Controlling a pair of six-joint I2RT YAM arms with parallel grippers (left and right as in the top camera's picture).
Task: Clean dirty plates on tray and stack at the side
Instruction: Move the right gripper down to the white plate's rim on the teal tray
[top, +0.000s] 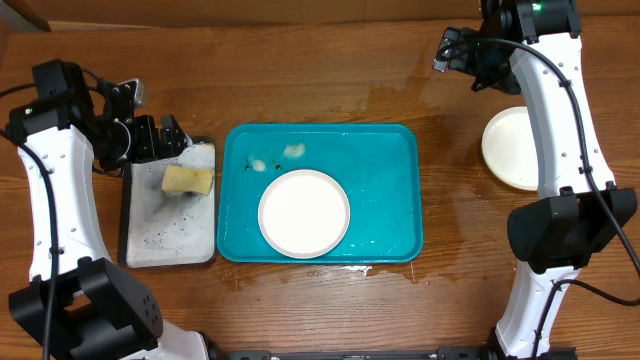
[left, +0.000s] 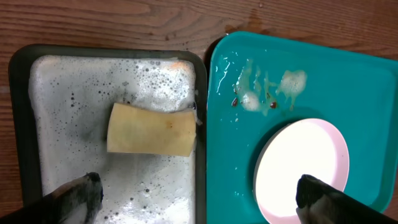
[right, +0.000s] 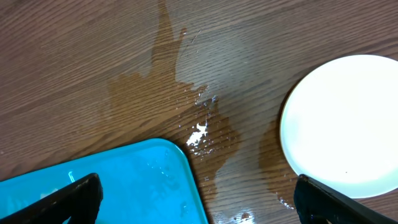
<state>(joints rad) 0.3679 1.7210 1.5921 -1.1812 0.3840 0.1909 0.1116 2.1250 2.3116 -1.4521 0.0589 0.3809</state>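
Note:
Next, my right gripper will move back over the teal tray (top: 395, 170) and down onto the white plate's rim (top: 345, 194) facing the other plate, because this clean-looking plate still lies unstacked.
A white plate (top: 304, 212) lies on the teal tray (top: 395, 170); it also shows in the left wrist view (left: 292, 165) on the tray (left: 360, 93). Foam and brown food bits (left: 267, 90) lie on the tray beyond it. Another plate (top: 508, 148) sits on the table at the right, partly behind the right arm; the right wrist view shows it (right: 345, 121) beside the tray corner (right: 137, 180). My left gripper (top: 168, 135) is open and empty above the soapy tray's far end (left: 196, 193). My right gripper (top: 458, 52) is open and empty, high over the table (right: 196, 199).
A yellow sponge (top: 188, 179) lies in the black-rimmed soapy tray (top: 140, 250), seen closer in the left wrist view (left: 151, 129). Water is spilled on the wood (right: 186, 106) between the teal tray and the right plate.

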